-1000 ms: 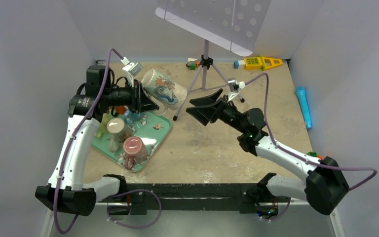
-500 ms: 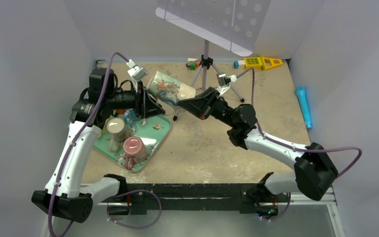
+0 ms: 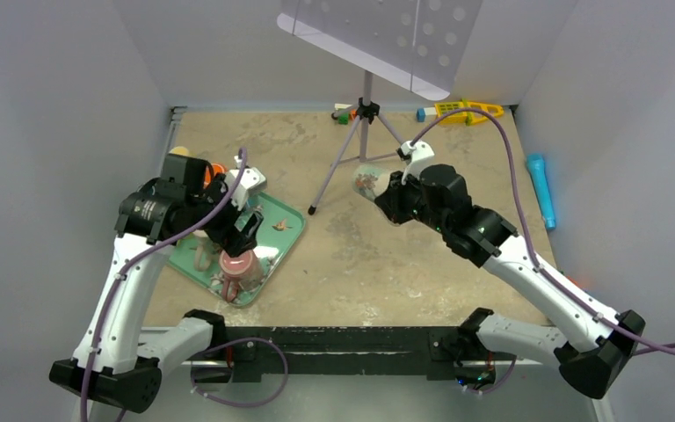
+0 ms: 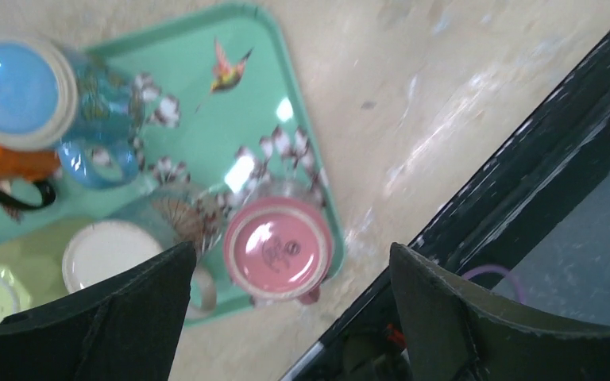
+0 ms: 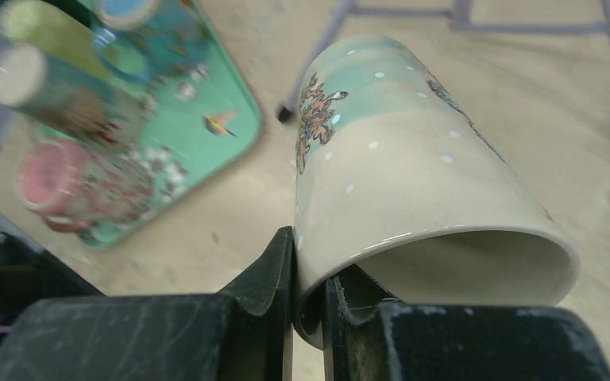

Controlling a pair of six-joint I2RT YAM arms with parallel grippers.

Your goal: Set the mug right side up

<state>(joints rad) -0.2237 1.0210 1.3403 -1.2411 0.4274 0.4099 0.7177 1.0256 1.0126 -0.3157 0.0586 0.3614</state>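
Note:
I will tilt my right gripper until it points down, lower the mug base-first onto the bare tabletop by the tripod and let go, since the mug hangs on its side.
A beige and teal mug with a painted design hangs in the air on its side, its mouth toward my right wrist camera. My right gripper is shut on its rim, one finger inside and one outside. From above, the mug shows just ahead of the right gripper, by the tripod's legs. My left gripper stands open with nothing in it, over an upside-down pink mug on the green tray. In the top view the left gripper hovers above the tray.
Also upside down on the tray are a blue mug and a white-bottomed mug. A music stand's tripod stands at the table's back centre. A blue cylinder lies at the right and a yellow toy at the back.
The painted mug passed from the left gripper to the right. The left gripper opened and swung down over the tray. The right gripper shut on the rim and drew back rightward.

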